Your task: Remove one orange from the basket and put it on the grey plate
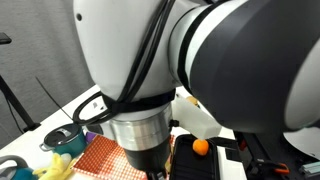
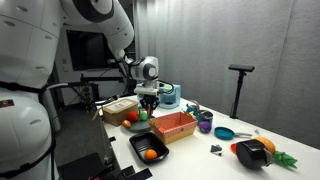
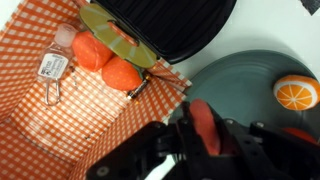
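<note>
The fruit (image 3: 203,118) in the robot's gripper will next move away from the basket, over the open middle of the grey plate, and the gripper will let go of it there.
The basket (image 3: 60,110), checked orange-red and white, fills the left of the wrist view and holds two orange-red fruits (image 3: 92,50) (image 3: 122,73) and a small clear bottle (image 3: 54,64). The grey plate (image 3: 235,85) lies to its right, with an orange slice (image 3: 295,92) on its far side. My gripper (image 3: 205,140) is shut on an orange-red fruit (image 3: 203,118) and holds it over the plate's near edge. In an exterior view the gripper (image 2: 148,98) hangs between the plate (image 2: 134,124) and the basket (image 2: 172,126). The basket also shows under the arm in an exterior view (image 1: 105,156).
A dark ridged tray (image 3: 175,25) lies beyond the basket, with a yellow-green strip (image 3: 115,35) at its edge. An orange (image 2: 151,154) sits in a dark tray (image 2: 140,146). A blue pot (image 1: 62,138), a cream box (image 2: 118,107), a purple cup (image 2: 205,125) and a blue dish (image 2: 225,132) stand around.
</note>
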